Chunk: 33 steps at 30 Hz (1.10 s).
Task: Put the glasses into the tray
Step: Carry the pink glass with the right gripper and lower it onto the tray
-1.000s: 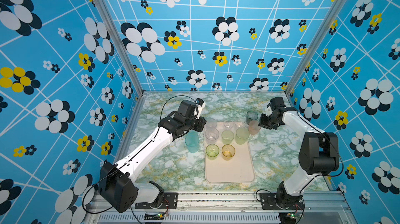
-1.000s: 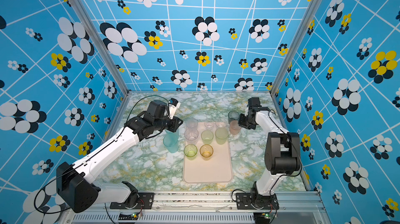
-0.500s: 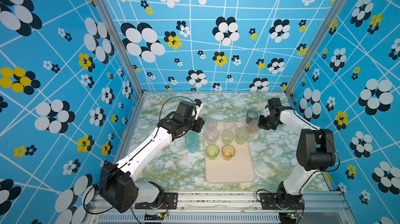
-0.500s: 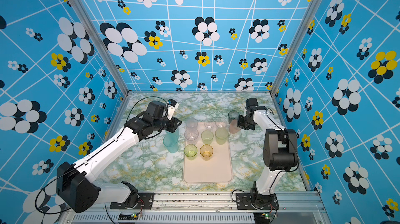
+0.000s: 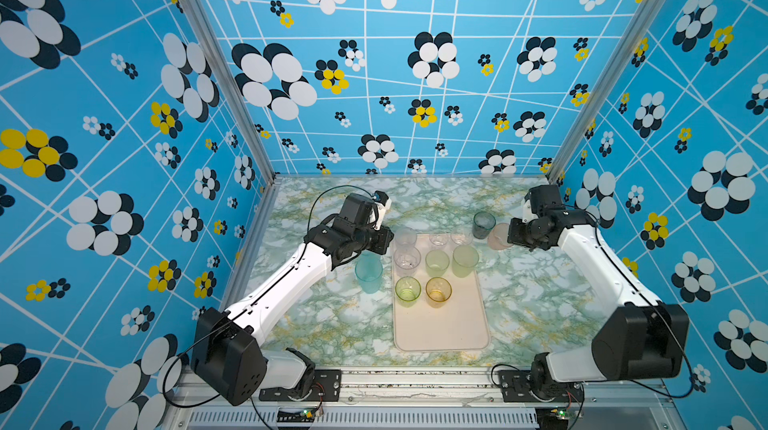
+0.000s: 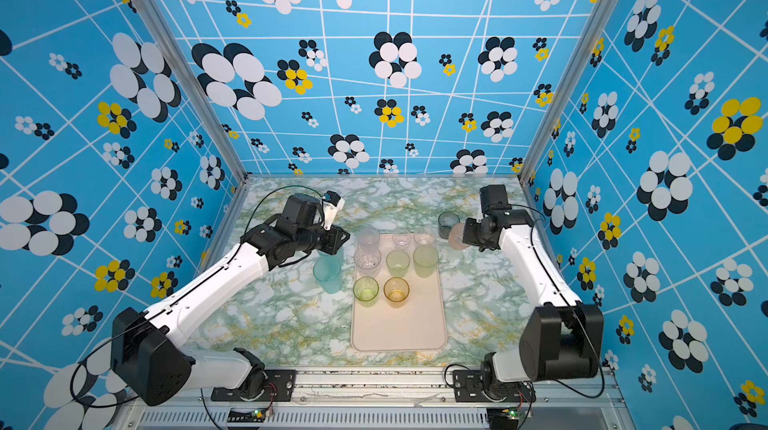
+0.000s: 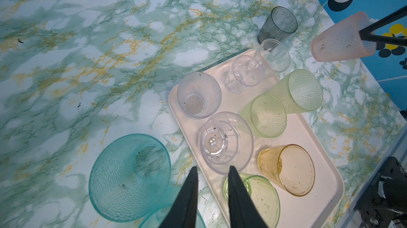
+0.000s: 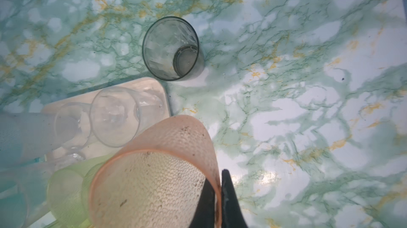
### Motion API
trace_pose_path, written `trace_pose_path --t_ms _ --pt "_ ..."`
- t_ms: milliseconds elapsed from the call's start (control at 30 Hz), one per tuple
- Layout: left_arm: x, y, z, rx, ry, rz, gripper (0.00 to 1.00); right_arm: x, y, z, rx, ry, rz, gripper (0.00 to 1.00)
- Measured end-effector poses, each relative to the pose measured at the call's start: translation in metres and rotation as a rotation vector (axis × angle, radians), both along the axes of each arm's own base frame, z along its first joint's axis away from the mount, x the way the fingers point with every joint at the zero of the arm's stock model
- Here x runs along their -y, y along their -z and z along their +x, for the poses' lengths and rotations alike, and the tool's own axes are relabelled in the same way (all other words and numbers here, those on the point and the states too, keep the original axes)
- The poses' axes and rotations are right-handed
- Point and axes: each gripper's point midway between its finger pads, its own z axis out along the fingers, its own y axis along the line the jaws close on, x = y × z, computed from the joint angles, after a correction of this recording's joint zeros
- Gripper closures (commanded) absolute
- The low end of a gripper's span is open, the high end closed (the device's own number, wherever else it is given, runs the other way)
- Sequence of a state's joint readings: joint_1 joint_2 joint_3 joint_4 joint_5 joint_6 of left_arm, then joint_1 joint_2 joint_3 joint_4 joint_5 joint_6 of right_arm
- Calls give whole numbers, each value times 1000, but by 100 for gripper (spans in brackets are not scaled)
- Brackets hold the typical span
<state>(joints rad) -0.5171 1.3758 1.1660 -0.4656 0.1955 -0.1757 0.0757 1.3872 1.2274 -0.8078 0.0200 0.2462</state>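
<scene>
My right gripper moves back next, lowers at the gap between amber glass and tray edge, which is bare, and releases the pink glass's rim there.
The cream-pink tray lies mid-table and carries several glasses: clear ones, pale green ones, a lime one and an amber one. My right gripper is shut on the rim of a pink glass, one finger inside and one outside. The glass hangs tilted off the tray's far right corner. A smoky grey glass stands just beyond it. My left gripper hovers open and empty over the tray's left edge, beside a teal glass.
Blue flowered walls close in the marble table at the back and both sides. A metal rail with both arm bases runs along the front. The tray's near half is bare.
My right gripper's jaws have shut on the pink glass's rim, and the glass now hangs tilted. The left arm has hardly moved.
</scene>
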Motion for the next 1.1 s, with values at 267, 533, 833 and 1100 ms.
trace_pose_path --t_ms 267,533,833,1100 --pt "2 22 7 -52 0 23 74 -48 -44 -72 53 -184 -61 99" --pt "5 22 13 -50 2 15 74 -82 6 -139 -144 -333 -138 99" --pt "6 18 15 -40 2 10 74 -94 54 -150 -252 -325 -169 98" --pt "5 18 15 -41 -1 10 73 -105 84 -131 -259 -297 -163 97"
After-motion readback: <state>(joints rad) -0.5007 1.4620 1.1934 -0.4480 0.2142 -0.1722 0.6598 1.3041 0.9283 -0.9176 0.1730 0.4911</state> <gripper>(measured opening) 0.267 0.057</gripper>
